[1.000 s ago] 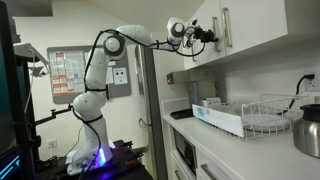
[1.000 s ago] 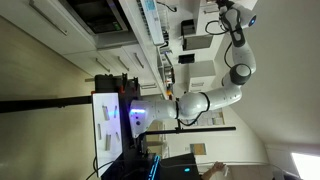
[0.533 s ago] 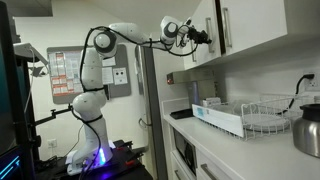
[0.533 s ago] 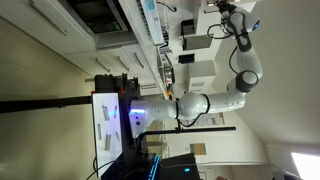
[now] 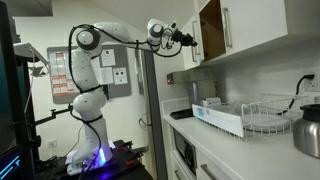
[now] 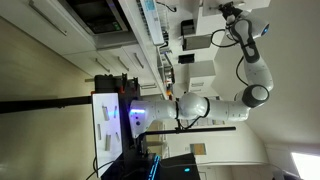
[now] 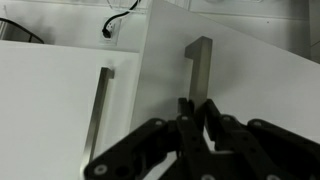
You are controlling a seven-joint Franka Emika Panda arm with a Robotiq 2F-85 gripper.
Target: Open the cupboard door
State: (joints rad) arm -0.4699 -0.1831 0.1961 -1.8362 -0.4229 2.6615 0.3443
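The gripper pulls the door handle point(image 7: 200, 90) within it back toward my base next, then releases, since the door is only partly open.
The cupboard door point(image 5: 210, 30) stands swung out from the wall cupboards, and their wood-brown inside shows. In the wrist view the door point(image 7: 245, 95) is a white panel tilted away from its neighbour, with a vertical silver bar handle point(image 7: 198, 62). My gripper point(image 7: 198, 112) is shut on the lower part of that handle, one black finger on each side. In an exterior view my gripper point(image 5: 190, 40) reaches the door's edge from the left at the end of the raised arm. The arm point(image 6: 250, 62) also shows in the rotated exterior view.
A neighbouring shut white door with a like handle point(image 7: 98, 115) lies right of the open one. Below are a white dish rack point(image 5: 262, 115), a kettle point(image 5: 308, 130) and the counter. A black cable point(image 7: 118, 20) hangs above.
My gripper has drawn back to the left with the handle in it. The door has swung out from nearly shut to open, so the cupboard's brown inside now shows.
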